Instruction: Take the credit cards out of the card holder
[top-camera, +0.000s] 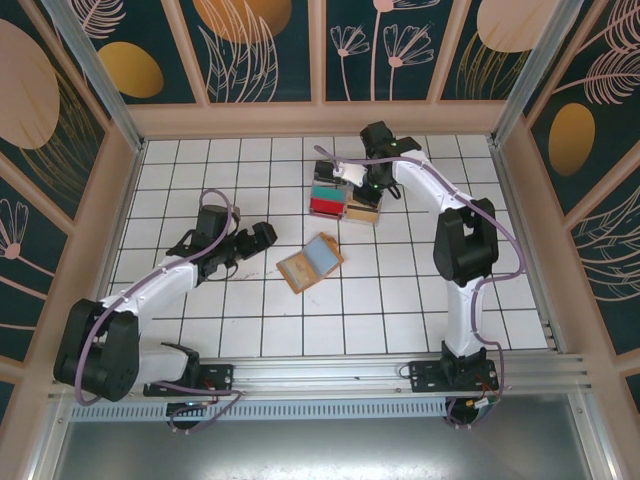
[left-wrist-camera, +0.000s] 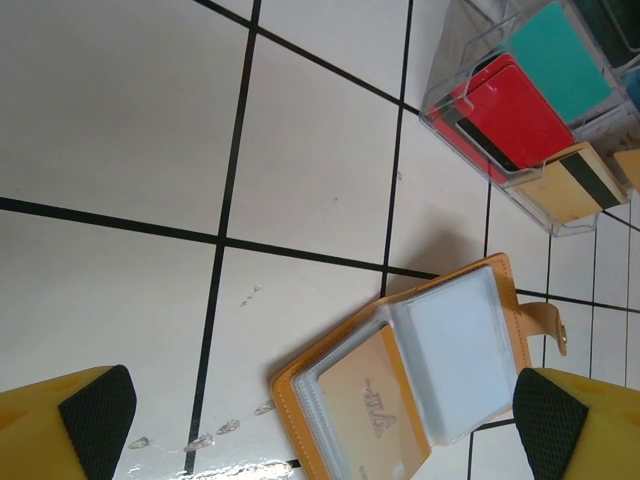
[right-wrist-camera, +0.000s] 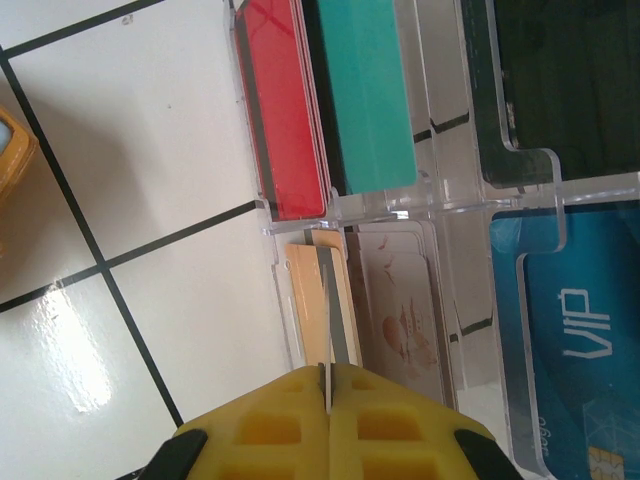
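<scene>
Next, my right gripper brings the edge-on credit card down onto gold credit cards stacked in the clear tray's gold-card slot (top-camera: 362, 211) (right-wrist-camera: 310, 300) below it and releases it.
The card holder (top-camera: 310, 262) lies open on the tiled floor, tan-orange leather with clear pockets (left-wrist-camera: 455, 345). A gold credit card (left-wrist-camera: 375, 405) sits in its left pocket. My left gripper (top-camera: 264, 238) hovers just left of it, open wide, its black pads (left-wrist-camera: 97, 415) apart at the bottom corners of the left wrist view (left-wrist-camera: 320, 440). My right gripper (right-wrist-camera: 327, 400) is shut on a thin credit card (right-wrist-camera: 325, 378) seen edge-on. It holds the card over the gold-card slot (right-wrist-camera: 308, 300) of a clear card tray (top-camera: 345, 197).
The clear tray (right-wrist-camera: 275, 225) holds stacks of red (right-wrist-camera: 285, 110), teal (right-wrist-camera: 365, 90), black (right-wrist-camera: 560, 80), blue VIP (right-wrist-camera: 580, 330) and pale picture cards (right-wrist-camera: 400, 310). Wooden walls (top-camera: 320, 118) enclose the white tiled floor (top-camera: 380, 300).
</scene>
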